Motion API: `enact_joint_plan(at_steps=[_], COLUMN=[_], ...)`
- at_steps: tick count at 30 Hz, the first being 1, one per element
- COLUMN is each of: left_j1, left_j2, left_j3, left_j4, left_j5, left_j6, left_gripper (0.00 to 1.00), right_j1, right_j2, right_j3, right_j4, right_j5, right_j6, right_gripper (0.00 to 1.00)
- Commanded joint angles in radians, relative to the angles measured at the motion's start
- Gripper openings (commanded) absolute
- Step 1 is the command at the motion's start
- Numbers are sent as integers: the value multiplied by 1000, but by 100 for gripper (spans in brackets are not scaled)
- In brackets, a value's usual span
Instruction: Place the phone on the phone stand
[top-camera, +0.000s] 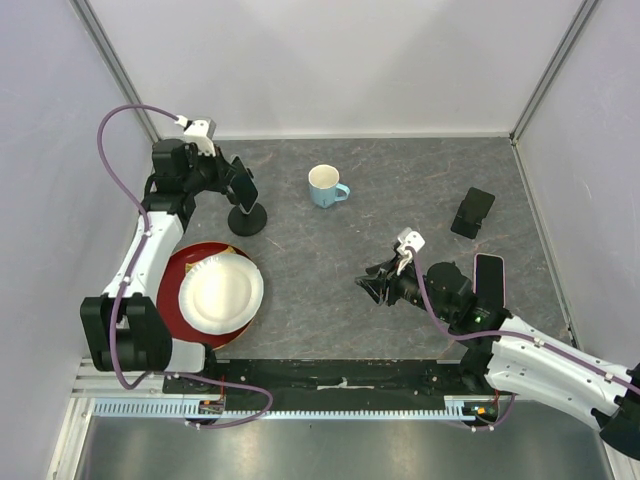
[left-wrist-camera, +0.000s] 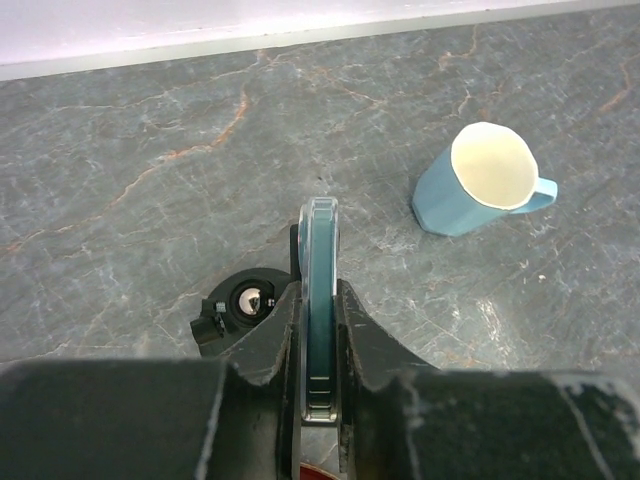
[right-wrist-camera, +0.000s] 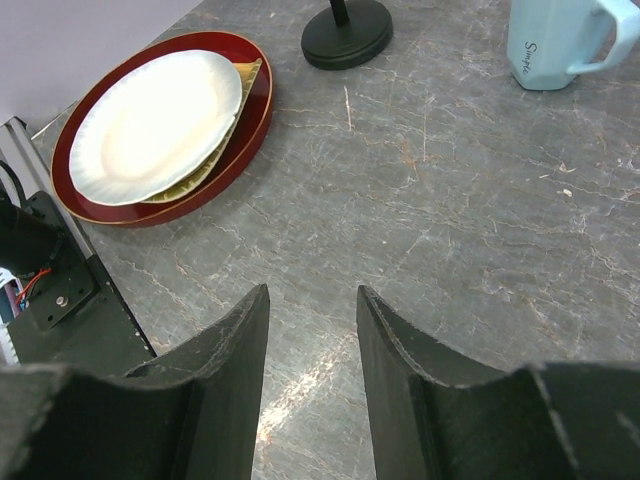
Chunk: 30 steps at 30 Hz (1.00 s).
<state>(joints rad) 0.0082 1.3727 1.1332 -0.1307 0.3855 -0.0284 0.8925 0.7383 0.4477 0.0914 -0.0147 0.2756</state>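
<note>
The walls' back corner lies outward and to the left of my left gripper in the top view, so next I slide phone and stand toward it and release.
My left gripper is shut on a dark phone and holds it attached to the black phone stand at the back left. In the left wrist view the phone shows edge-on between the fingers. The stand's head with its shiny joint lies just left of and below the phone. My right gripper is open and empty over the table's middle; its jaws stand apart above bare stone.
A light blue mug stands right of the stand. A white paper plate lies on a red tray at the front left. A black phone and a pink-edged phone lie at the right.
</note>
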Motion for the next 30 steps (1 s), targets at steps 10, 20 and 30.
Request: enact_joint_plan(at_steps=[10,20,30], left_j1=[33,190,246], left_j2=[109,368,689], left_j3=[209,463,896], left_j4=[104,145,6], left_j5=[-203,21,-5], left_j6=[78,168,254], left_gripper=[2,2,2], right_j1=[-4,-4,-4], right_j2=[-30,-30,12], right_j3=[-1,-7,-6], right_j4=[19,11,11], right_j5=[-18,-14,33], right_j6=[-23,-19,-35], right_gripper=[48,48,48])
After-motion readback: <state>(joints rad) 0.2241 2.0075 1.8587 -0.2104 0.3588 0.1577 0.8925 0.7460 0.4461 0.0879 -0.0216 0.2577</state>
